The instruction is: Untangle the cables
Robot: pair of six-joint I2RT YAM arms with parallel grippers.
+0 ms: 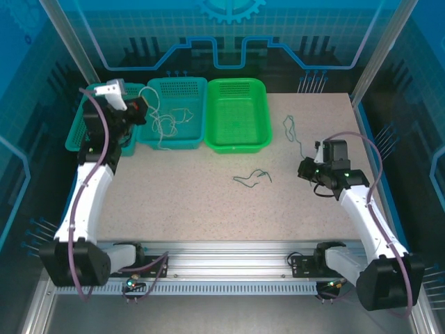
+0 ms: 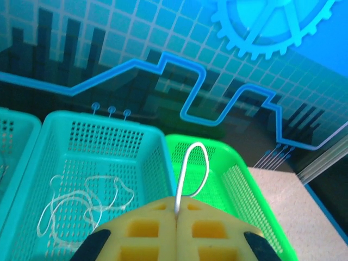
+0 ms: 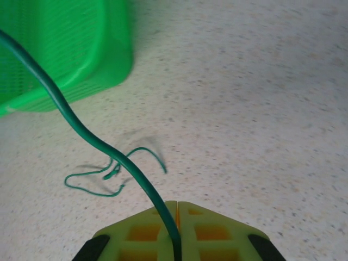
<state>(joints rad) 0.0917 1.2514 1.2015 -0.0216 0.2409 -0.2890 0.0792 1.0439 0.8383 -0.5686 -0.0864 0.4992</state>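
The pale cream cable goes away from my base and over the middle teal basket next, then my left gripper lowers and releases it.
My left gripper (image 1: 141, 109) is raised over the teal baskets and is shut on a pale cream cable (image 2: 191, 163). That cable loops up from the closed fingertips of the left gripper (image 2: 176, 209). More pale cables (image 1: 169, 122) lie curled in the middle teal basket (image 1: 197, 89); the same pale cables (image 2: 81, 200) show in the left wrist view. My right gripper (image 1: 311, 168) is raised well above the table's right side, shut on a green cable (image 1: 290, 127). In the right wrist view this green cable (image 3: 81, 126) runs from the right gripper (image 3: 176, 205) toward the upper left. A second green cable (image 1: 252, 177) lies loose mid-table.
A bright green basket (image 1: 263, 118) stands at the back centre, with nothing in it that I can see. Another teal basket (image 1: 75, 136) sits at the far left, behind my left arm. The loose green cable (image 3: 109, 175) lies just ahead of my right fingers.
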